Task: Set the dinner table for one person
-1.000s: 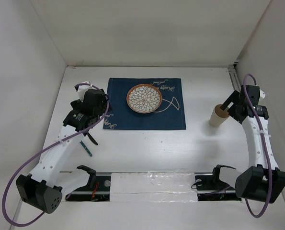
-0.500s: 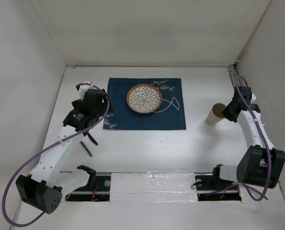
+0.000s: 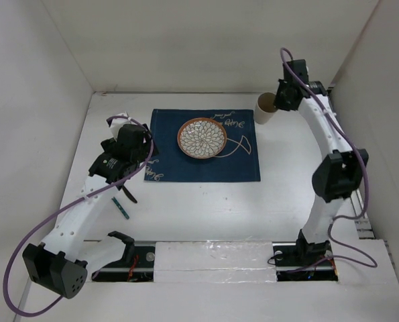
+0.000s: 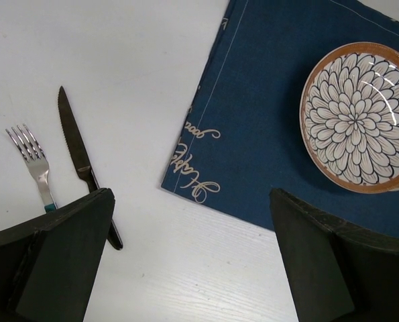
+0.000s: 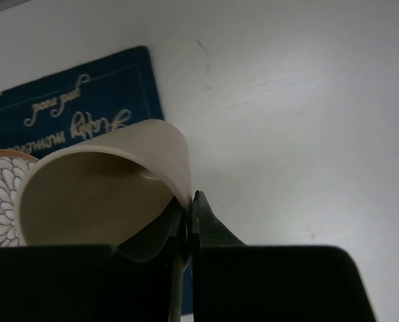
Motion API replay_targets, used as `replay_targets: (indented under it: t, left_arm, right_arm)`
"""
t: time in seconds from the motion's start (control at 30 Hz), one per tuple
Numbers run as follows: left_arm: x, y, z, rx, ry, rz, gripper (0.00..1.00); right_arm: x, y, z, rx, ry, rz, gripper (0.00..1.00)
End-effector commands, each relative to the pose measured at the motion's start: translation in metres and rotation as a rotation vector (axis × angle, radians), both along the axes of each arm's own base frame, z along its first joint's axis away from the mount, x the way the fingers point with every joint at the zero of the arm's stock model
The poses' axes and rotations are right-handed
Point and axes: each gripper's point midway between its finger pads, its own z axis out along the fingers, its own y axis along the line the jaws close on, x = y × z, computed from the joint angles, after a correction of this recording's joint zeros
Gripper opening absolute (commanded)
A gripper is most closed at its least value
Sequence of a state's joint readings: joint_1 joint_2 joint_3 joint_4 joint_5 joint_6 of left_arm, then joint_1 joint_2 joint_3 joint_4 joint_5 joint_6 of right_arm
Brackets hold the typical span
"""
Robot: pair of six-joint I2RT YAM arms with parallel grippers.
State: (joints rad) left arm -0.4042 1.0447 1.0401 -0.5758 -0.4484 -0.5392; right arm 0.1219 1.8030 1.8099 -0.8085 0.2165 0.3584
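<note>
My right gripper moves toward the plate and down onto the placemat's free far corner beside it next. The beige cup [image 3: 265, 107] still hangs beyond the placemat's edge.
The dinner table [image 3: 206, 208] is a white tabletop carrying a dark blue placemat [image 3: 202, 144] with a flower-patterned plate [image 3: 202, 139] on it. My right gripper [image 3: 279, 100] is shut on the wall of a beige cup [image 3: 265, 107], held just beyond the placemat's far right corner. In the right wrist view the cup [image 5: 105, 188] tilts, its rim pinched in the gripper [image 5: 189, 208]. My left gripper [image 4: 192, 201] hangs open over the placemat's near left corner [image 4: 273, 134], holding nothing. A fork [image 4: 35, 161] and a knife [image 4: 78, 157] lie on the table to its left.
White walls close the table in at the back and on both sides. The arm bases and a taped rail [image 3: 206, 258] run along the near edge. The plate [image 4: 359, 121] sits near the placemat's middle.
The right gripper shut on the cup's rim and carried it from the right side of the table to the placemat's far right corner. The left arm has not moved.
</note>
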Motion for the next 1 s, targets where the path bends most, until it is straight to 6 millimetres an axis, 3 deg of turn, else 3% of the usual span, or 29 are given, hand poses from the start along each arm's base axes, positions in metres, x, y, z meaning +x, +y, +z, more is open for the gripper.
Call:
replay_targets:
  t: [0.0, 0.17, 0.23, 0.4, 0.6, 0.97]
  left_arm:
    - [0.004, 0.004, 0.008, 0.014, -0.032, 0.019, 0.99]
    - [0.004, 0.007, 0.003, 0.025, -0.022, 0.038, 0.99]
    - [0.004, 0.007, 0.003, 0.025, -0.022, 0.038, 0.99]
    - [0.003, 0.009, -0.001, 0.038, -0.007, 0.044, 0.99]
    - [0.005, 0.008, -0.006, 0.046, 0.011, 0.044, 0.99]
    - [0.006, 0.008, -0.009, 0.050, 0.019, 0.044, 0.99]
  right_arm:
    - [0.020, 0.029, 0.002, -0.041, 0.043, 0.086, 0.00]
    - [0.064, 0.069, -0.004, -0.077, 0.023, 0.145, 0.00]
    - [0.070, 0.075, -0.009, -0.085, 0.028, 0.161, 0.00]
    - [0.087, 0.082, -0.029, -0.079, 0.035, 0.168, 0.00]
    - [0.102, 0.088, -0.038, -0.065, -0.003, 0.174, 0.00]
    - [0.123, 0.081, -0.064, -0.017, -0.004, 0.182, 0.00]
